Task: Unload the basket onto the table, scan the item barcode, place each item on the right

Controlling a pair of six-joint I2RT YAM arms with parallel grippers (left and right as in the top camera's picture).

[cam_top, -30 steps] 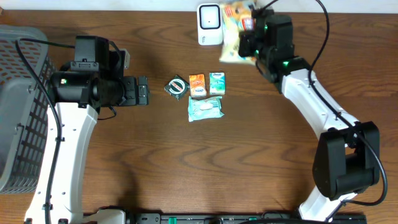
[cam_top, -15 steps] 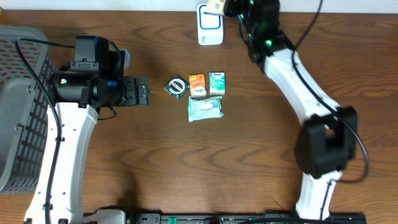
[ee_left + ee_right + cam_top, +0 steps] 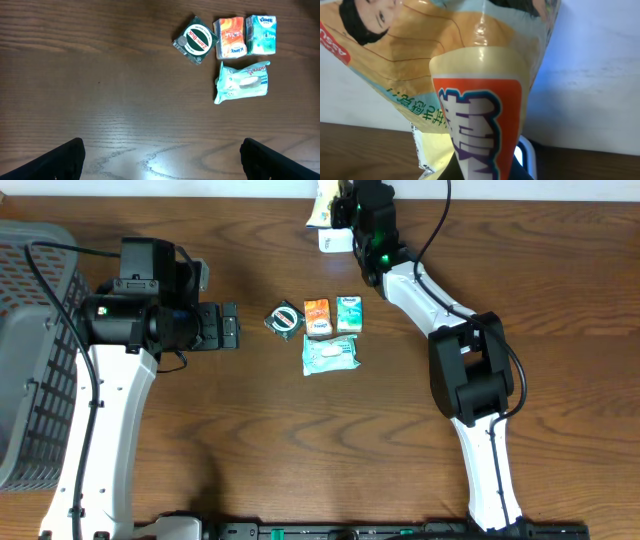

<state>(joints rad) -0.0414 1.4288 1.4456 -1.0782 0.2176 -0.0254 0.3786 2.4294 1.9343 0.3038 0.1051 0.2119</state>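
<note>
I will swing my right gripper to the right in the overhead view next, lower the bag (image 3: pixel 322 202) and let it go, because bare wood is that way.
The item is a yellow snack bag (image 3: pixel 322 202) with an orange and purple print, held at the table's far edge. My right gripper (image 3: pixel 352 204) is shut on the bag, just above the white scanner (image 3: pixel 334 238). In the right wrist view the bag (image 3: pixel 470 75) fills the frame. The scanner (image 3: pixel 526 156) shows behind it, glowing blue, and my right gripper (image 3: pixel 480 175) pinches the bag's lower end. The barcode is hidden. My left gripper (image 3: pixel 230 327) is open over bare wood. Its fingers (image 3: pixel 65 161) stand wide apart with nothing between them.
A green square box (image 3: pixel 285 318), an orange tissue pack (image 3: pixel 316 318), a teal tissue pack (image 3: pixel 349 313) and a wipes pack (image 3: pixel 330 354) lie mid-table. They also show in the left wrist view. A grey basket (image 3: pixel 25 350) stands far left.
My right arm has swung left along the far edge, carrying the snack bag from right of the scanner to above it. The left arm has not moved.
</note>
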